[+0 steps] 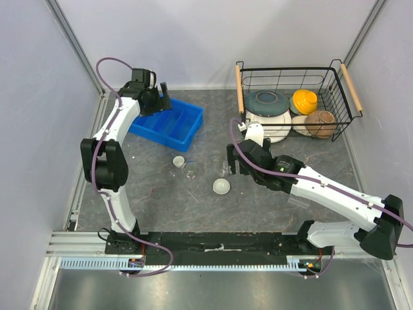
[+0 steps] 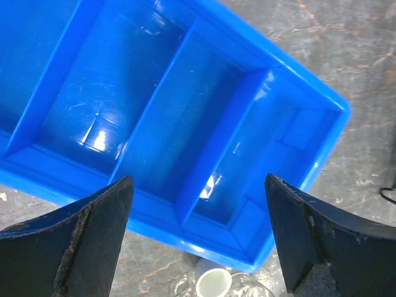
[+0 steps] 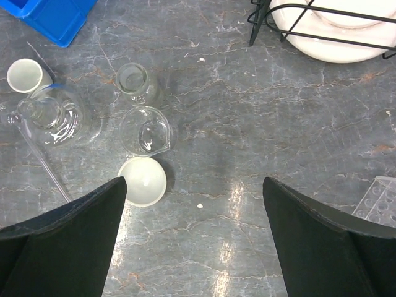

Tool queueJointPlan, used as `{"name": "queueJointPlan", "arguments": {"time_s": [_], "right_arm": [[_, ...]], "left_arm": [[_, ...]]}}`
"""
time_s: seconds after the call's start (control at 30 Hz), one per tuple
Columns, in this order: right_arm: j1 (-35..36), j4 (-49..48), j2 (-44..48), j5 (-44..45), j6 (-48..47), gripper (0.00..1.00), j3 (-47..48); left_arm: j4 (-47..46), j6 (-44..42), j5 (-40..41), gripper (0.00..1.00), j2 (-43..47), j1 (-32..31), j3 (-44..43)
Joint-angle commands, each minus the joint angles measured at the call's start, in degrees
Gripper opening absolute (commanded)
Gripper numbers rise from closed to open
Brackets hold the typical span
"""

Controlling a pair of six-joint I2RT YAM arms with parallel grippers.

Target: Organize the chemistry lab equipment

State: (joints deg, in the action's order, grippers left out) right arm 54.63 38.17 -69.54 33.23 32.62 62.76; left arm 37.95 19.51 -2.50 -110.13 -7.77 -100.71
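I need to lower my left gripper into the blue tray and bring its open fingers to either side of the tray's thin divider (image 2: 140, 131), because the tray's bare sections leave room on both sides.
My left gripper (image 2: 198, 179) hangs open over the blue divided tray (image 2: 154, 111), whose compartments look bare. A tiny white cup (image 2: 213, 283) stands just outside the tray's near wall. My right gripper (image 3: 193, 180) is open above the grey table, nothing between its fingers. Left of it lie a white round dish (image 3: 142, 180), a spouted clear beaker (image 3: 145, 130), a smaller beaker (image 3: 133, 79), a larger clear glass vessel (image 3: 52, 114) and the tiny white cup (image 3: 23, 74). A clear tube rack (image 3: 378, 198) shows at the right edge. From above, the dish (image 1: 221, 186) sits beside the right gripper (image 1: 232, 165).
A black wire basket (image 1: 335, 68) at the back right holds large ceramic bowls and plates (image 1: 266, 103). A thin glass rod (image 3: 43, 164) lies by the glassware. The blue tray (image 1: 168, 123) sits back left under the left gripper (image 1: 158, 103). Grey walls enclose the table.
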Motion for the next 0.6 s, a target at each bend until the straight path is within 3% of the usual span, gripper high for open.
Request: {"name": "queueJointPlan", "arguments": {"time_s": [0.0,0.57], "right_arm": [[1.00,-3.10,-1.04,1.83,-0.98,0.98,-0.89],[1.18,-5.74,-2.27,2.19,-2.04,0.98,-3.70]], "left_arm": [[-0.42,-3.60,-0.84,0.93,-2.54,1.18,-2.21],[-0.95,-7.20,2.33,0.93,-11.07,2.58,-3.88]]}}
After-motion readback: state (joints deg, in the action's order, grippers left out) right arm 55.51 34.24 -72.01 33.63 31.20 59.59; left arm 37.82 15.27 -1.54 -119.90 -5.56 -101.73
